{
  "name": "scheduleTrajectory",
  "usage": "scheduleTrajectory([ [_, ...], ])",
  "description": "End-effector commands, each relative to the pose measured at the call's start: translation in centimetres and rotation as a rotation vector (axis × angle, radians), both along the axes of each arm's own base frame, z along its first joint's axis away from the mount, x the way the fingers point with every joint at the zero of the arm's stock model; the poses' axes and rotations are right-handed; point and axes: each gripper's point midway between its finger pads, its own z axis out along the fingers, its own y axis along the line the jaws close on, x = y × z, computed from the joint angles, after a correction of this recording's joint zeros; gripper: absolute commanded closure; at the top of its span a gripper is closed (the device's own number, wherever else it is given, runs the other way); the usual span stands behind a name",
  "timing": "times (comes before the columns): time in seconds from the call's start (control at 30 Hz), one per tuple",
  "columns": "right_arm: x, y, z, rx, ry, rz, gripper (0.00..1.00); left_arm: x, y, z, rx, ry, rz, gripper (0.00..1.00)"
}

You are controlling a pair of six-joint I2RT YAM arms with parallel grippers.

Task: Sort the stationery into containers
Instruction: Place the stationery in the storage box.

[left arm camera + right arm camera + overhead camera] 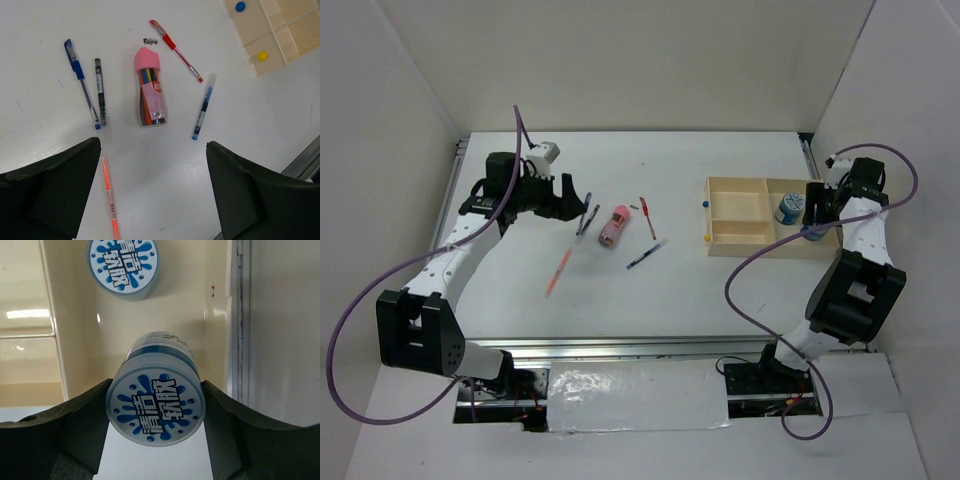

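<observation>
Next, my right gripper goes down into the tray section's near end (804, 245) (112, 357) and releases the jar upright there. The section's bottom is bare short of the other standing jar.
My right gripper (156, 410) is shut on a blue-and-white jar (156, 407), held over the near edge of the cream plastic tray (170, 315). A second jar (123, 265) stands in the right compartment and also shows in the top view (789, 208). My left gripper (152, 190) is open and empty above the table. Below it lie the pink cylinder (149, 87), a red pen (176, 50), a blue pen (202, 109), a dark blue pen (81, 82), a black pen (100, 92) and an orange pen (109, 195) by the left finger (60, 185).
The tray (760, 240) sits at the right of the table, its left compartments holding nothing that I can see. A blue dot (705, 203) and a yellow dot (706, 238) mark its left wall. White walls enclose the table on three sides.
</observation>
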Motion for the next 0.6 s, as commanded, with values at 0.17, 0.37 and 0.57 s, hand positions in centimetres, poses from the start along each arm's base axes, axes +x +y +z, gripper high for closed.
scheduleTrajectory([
  [0.17, 3.8, -2.6, -2.5, -0.036, -0.019, -0.029, 0.48, 1.7, 1.0, -1.6, 0.085, -0.008, 0.041, 0.01],
  [0.37, 3.8, -2.8, -6.4, -0.016, 0.035, -0.055, 0.31, 2.0, -0.7, -5.4, 0.289, -0.003, -0.041, 0.01],
  [0.57, 4.2, -2.0, -5.3, 0.0, 0.021, -0.064, 0.0, 2.8, -5.7, -8.7, 0.422, 0.001, -0.109, 0.04],
])
